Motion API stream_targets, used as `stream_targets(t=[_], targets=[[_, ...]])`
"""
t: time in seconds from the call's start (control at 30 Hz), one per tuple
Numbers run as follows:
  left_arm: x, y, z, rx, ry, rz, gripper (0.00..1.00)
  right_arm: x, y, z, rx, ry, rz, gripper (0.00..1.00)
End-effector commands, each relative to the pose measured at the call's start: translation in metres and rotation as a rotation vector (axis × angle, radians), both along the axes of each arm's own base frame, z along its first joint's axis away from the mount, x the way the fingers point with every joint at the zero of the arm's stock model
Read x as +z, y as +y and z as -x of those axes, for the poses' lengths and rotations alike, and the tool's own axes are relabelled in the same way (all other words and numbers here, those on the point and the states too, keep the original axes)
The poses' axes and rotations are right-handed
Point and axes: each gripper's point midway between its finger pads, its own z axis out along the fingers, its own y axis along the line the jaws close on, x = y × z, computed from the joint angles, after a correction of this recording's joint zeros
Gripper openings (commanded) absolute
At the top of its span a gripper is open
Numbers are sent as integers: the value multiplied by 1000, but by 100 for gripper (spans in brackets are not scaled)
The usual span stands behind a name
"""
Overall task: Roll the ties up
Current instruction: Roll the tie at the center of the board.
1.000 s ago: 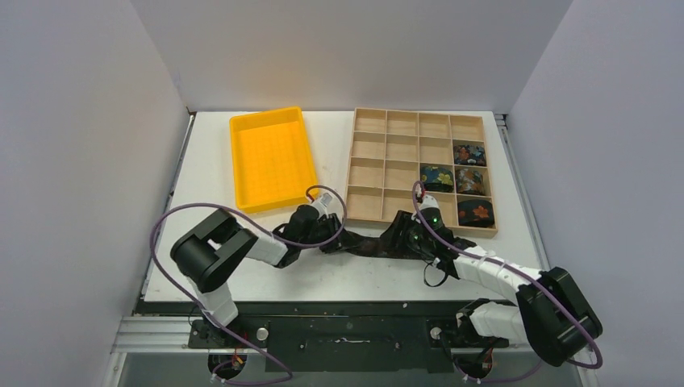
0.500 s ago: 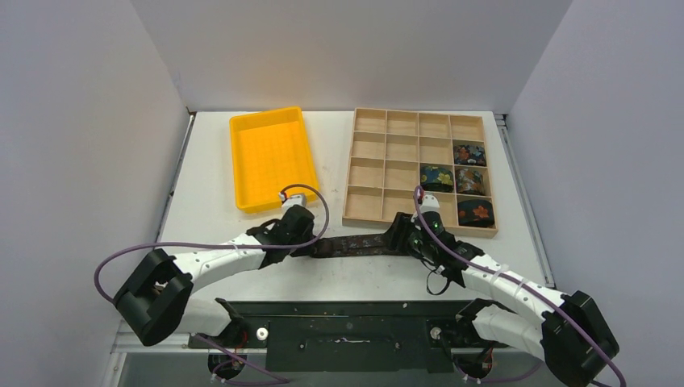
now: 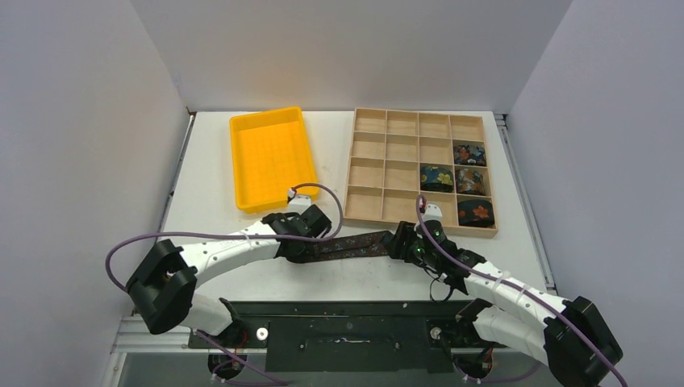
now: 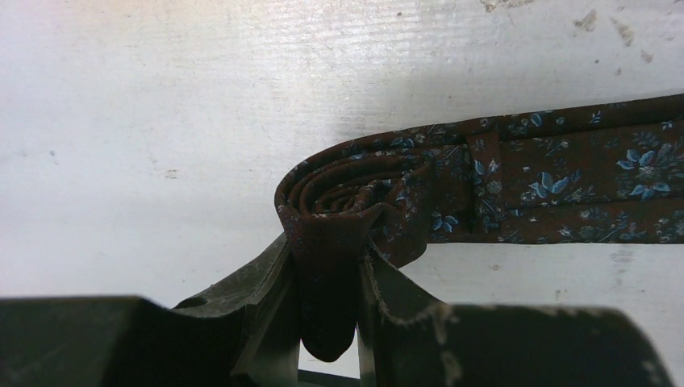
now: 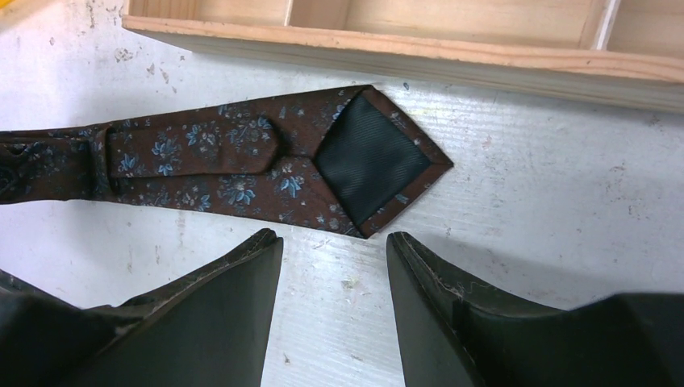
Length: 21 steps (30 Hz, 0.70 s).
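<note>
My left gripper will next roll the coil (image 4: 347,193) toward the tie's wide pointed end, onto the tie past the cross loop (image 4: 585,179), and let go of it, because that part of the tie is still flat.
A dark brown tie (image 3: 355,244) with small blue flowers lies flat across the table in front of the wooden tray. My left gripper (image 3: 300,242) is shut on its narrow end, which is wound into a small coil (image 4: 347,193) at my fingertips. The rest of the strip runs right (image 4: 581,177). My right gripper (image 3: 407,244) is open and empty, just near of the tie's wide pointed end (image 5: 371,161), which lies underside up. Three rolled ties (image 3: 470,153) (image 3: 436,177) (image 3: 476,213) and one more sit in cells of the tray.
The wooden divided tray (image 3: 387,141) stands at the back right; its near wall (image 5: 403,52) is just beyond the tie's tip. A yellow bin (image 3: 272,157) stands at the back left. Purple cables loop from both arms.
The tie has stayed stretched out in a strip. My left arm swung left, taking the tie's narrow end with it. My right gripper has stayed open.
</note>
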Motion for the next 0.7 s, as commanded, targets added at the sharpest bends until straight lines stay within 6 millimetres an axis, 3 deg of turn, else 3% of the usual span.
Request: stream_targets(t=[0.0,0.2,0.5,0.67], targets=[[8,9,0,-19,-3,-161,0,4,0,-2,-16,-31,-17,51],[6,-8,-7,-30,-7,-273,0,-2,-2,5,-16,-18,-18,51],[20,-45,-14,-83,-37,-304,0,-11,-3,10,-15,0,-19,52],[21,-63,-15,-107,-35,-273,9,-16,-3,11,-14,8,-14,52]])
